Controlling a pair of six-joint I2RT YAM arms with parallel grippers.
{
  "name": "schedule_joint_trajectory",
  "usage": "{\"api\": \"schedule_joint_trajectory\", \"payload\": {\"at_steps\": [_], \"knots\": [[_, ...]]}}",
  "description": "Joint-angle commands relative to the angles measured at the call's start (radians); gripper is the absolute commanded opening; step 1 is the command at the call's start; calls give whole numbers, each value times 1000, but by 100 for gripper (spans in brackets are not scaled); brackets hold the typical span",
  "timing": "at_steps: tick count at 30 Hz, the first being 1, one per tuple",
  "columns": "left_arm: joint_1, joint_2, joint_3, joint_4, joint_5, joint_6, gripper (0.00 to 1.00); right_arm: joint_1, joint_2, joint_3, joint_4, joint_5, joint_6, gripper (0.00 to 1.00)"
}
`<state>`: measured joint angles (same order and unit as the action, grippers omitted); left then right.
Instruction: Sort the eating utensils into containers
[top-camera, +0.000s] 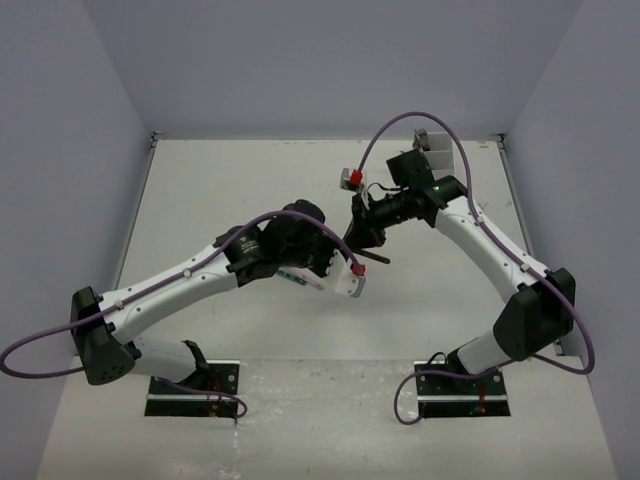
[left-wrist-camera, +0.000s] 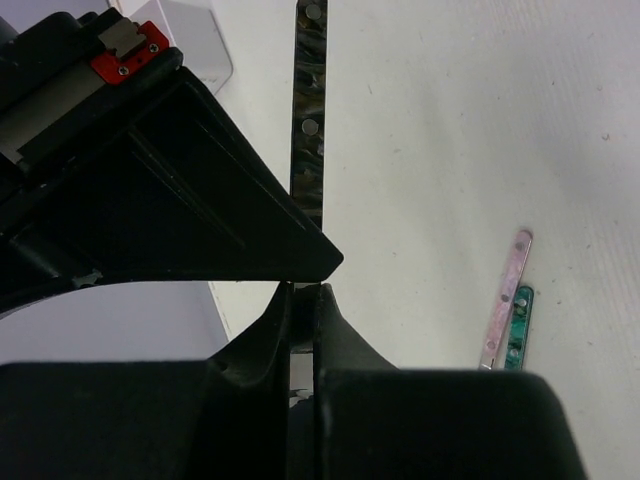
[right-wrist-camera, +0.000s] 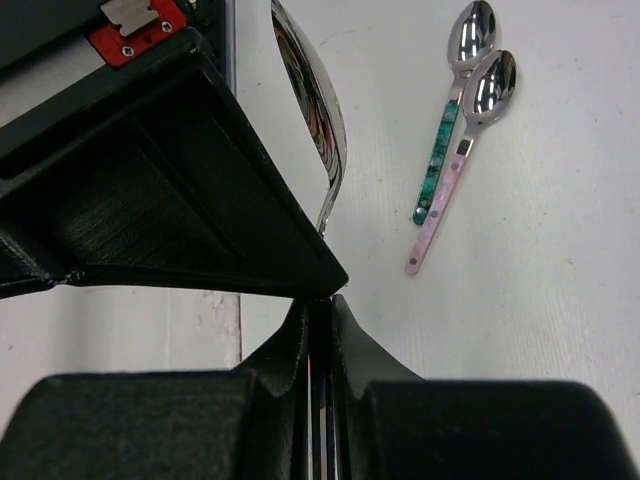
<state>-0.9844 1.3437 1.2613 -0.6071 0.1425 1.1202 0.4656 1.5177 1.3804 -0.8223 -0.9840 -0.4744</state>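
Observation:
The right gripper moves outward over the white container next, turns the spoon handle-down, lowers it inside and releases it, since utensils already stand there.
In the left wrist view my left gripper is shut on a spoon with a dark patterned handle that sticks out ahead of the jaws. In the right wrist view my right gripper is shut on the stem of the spoon, whose shiny bowl points away from the jaws. Both hold the same piece. From above, the left gripper and right gripper meet close together at mid table. A teal-handled spoon and a pink-handled spoon lie side by side on the table. The white container stands at the far right.
The pink handle and teal handle lie in front of the left gripper. A corner of the white container shows at the upper left of the left wrist view. Grey walls enclose the white table on three sides.

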Motion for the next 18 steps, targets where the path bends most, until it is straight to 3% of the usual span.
{"api": "schedule_joint_trajectory", "payload": {"at_steps": [1,2,4,5,8,13,18], "knots": [[-7,-15,12,82,9,-3,2,-2,-14,29,17,80,-3,0],[-7,-17,9,90,9,-13,7,-1,-25,25,38,97,16,0],[-7,-28,-6,128,8,-40,39,-2,-34,16,98,149,54,0],[-5,-41,-17,163,5,-48,99,-5,-40,13,121,172,74,0],[-7,-80,-46,255,-6,-100,100,-31,-44,5,205,226,131,0],[-5,-164,-106,435,-27,-225,100,-192,-57,-41,435,289,209,0],[-4,-311,-230,700,-138,-362,100,-399,-117,-177,794,162,155,0]]}}
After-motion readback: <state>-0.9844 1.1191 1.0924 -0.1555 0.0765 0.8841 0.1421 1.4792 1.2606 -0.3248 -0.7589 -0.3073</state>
